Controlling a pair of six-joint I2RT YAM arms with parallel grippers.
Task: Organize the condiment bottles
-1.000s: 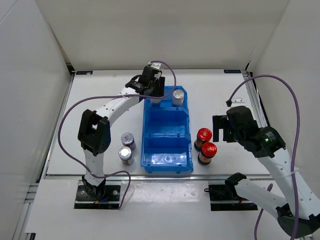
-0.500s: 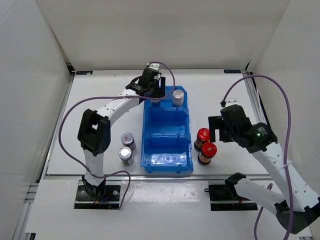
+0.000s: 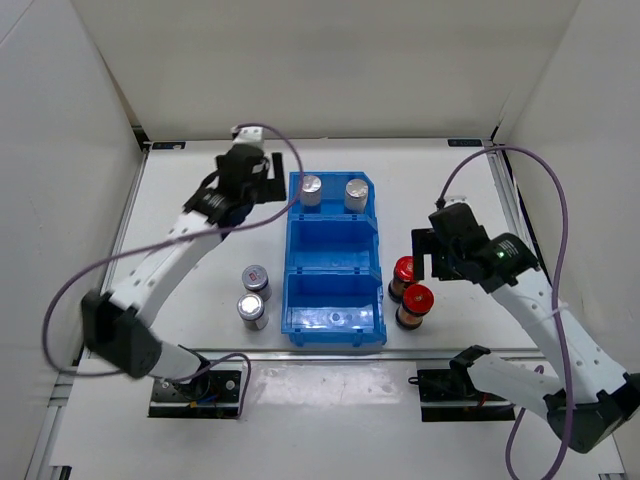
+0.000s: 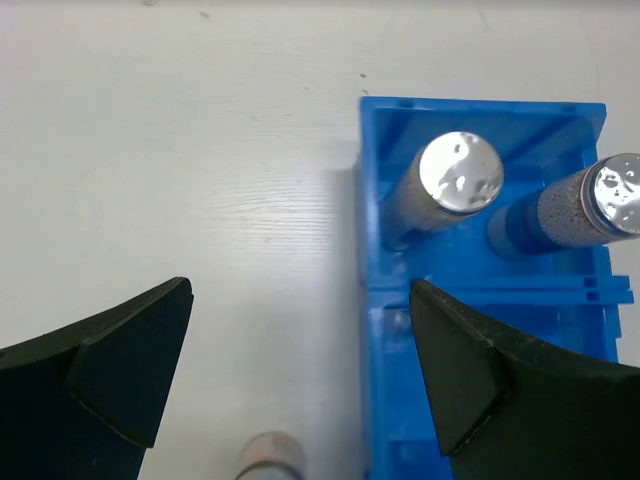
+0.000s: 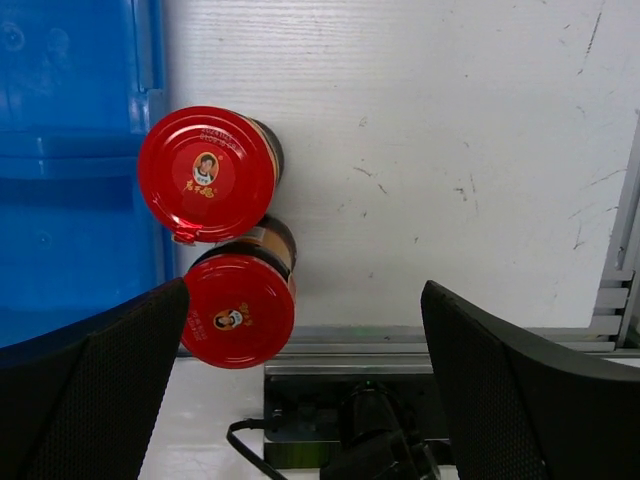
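I will next move my right gripper toward the bin, then lower it around the far red-capped bottle [image 5: 210,174].
Two taller white-blue condiment bottles with silver caps [image 3: 311,188] [image 3: 355,192] stand in the far compartment of the blue bin [image 3: 335,318]; the left wrist view shows them as one bottle [image 4: 460,172] beside the other [image 4: 620,190]. My left gripper [image 3: 248,192] [image 4: 300,370] hangs open and empty over the table just left of the bin. Two short grey bottles [image 3: 256,279] [image 3: 252,309] stand left of the bin. Two dark red-capped bottles [image 3: 405,272] [image 3: 416,300] stand at its right side. My right gripper [image 3: 432,258] [image 5: 305,370] hovers open above and right of the red caps [image 5: 205,175] [image 5: 238,310].
The bin's middle and near compartments [image 3: 333,258] hold no bottles. White walls enclose the table on three sides. A metal rail and the arm's base mount [image 5: 370,430] lie along the near edge, close to the red-capped bottles.
My left gripper opened, let go of a white-blue bottle in the far compartment and swung left off the bin. The right gripper drifted slightly left toward the red-capped bottles.
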